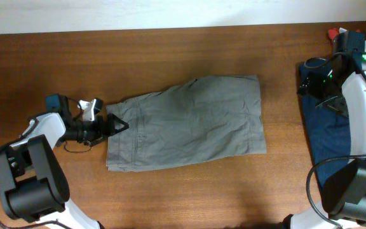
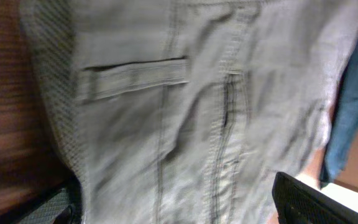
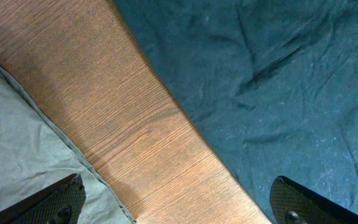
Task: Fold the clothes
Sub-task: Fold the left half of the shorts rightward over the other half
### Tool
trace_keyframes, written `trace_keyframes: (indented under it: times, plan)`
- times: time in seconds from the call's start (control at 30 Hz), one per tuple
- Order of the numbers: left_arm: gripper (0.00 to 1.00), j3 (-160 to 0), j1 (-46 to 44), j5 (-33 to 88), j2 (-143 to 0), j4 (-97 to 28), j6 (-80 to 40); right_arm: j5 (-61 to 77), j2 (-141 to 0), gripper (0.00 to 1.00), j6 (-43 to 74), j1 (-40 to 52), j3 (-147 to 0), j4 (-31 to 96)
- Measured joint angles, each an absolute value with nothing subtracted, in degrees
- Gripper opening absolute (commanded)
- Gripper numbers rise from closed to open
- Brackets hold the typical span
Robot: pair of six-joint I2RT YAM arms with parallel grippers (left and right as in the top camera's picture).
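Observation:
My left gripper should next lower its open fingers onto the waistband edge of the grey shorts just below, and then it should close across that edge.
The grey shorts (image 1: 186, 124) lie flat and wrinkled in the middle of the table, waistband to the left. My left gripper (image 1: 115, 125) is at the waistband edge. In the left wrist view its jaws (image 2: 180, 211) are open, with the shorts (image 2: 185, 106) and a slit pocket filling the view between them. The navy garment (image 1: 326, 137) lies at the right under my right arm. My right gripper (image 1: 311, 86) is open and empty. In the right wrist view its jaws (image 3: 185, 208) hover over bare wood between the shorts' edge (image 3: 17, 143) and the navy garment (image 3: 278, 81).
The wooden table (image 1: 170, 57) runs to a pale wall at the back. Small red and white items (image 1: 335, 30) sit at the far right corner behind the right arm. The left arm's base (image 1: 27, 181) stands at the front left.

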State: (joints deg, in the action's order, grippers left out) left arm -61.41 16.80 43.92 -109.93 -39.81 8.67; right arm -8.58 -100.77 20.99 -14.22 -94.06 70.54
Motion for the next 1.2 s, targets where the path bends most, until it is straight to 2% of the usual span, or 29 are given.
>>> trace_keyframes:
  times: [0.07, 0.17, 0.23, 0.27, 0.5, 0.73, 0.83, 0.97, 1.2]
  plan:
    - [0.51, -61.34, 16.45, 44.71, -110.93, -39.72, 9.50, -8.58, -100.77, 0.98, 21.02, -14.22, -94.06, 70.52]
    - [0.29, -60.73, 16.14, 44.75, -112.55, -39.62, 9.61, -8.58, -100.77, 0.98, 21.02, -14.22, -94.06, 70.54]
    - [0.05, -60.75, 16.23, 43.68, -113.10, -40.47, 9.13, -8.60, -100.77, 0.98, 20.99, -14.22, -94.06, 70.54]
    - [0.01, -61.10, 16.45, 42.17, -113.27, -41.76, 8.45, -8.58, -100.77, 0.98, 21.02, -14.22, -94.06, 70.52]
    - [0.01, -74.41, 17.98, 28.69, -115.46, -61.82, 2.68, -8.62, -100.77, 0.98, 21.02, -14.22, -94.06, 70.52]
    - [0.01, -92.66, 16.95, 23.99, -111.48, -77.47, 1.39, -8.60, -100.77, 0.98, 21.04, -14.22, -94.06, 70.54]
    - [0.01, -100.86, 13.39, 18.33, -108.09, -86.26, 0.38, -8.60, -100.77, 0.98, 21.02, -14.22, -94.06, 70.52]
    - [0.01, -107.72, 6.48, 9.47, -105.82, -91.48, -3.51, -8.58, -100.77, 0.98, 21.02, -14.22, -94.06, 70.54]
    - [0.01, -111.04, -7.44, 5.32, -105.69, -89.03, -7.16, -8.60, -100.77, 0.98, 20.99, -14.22, -94.06, 70.54]
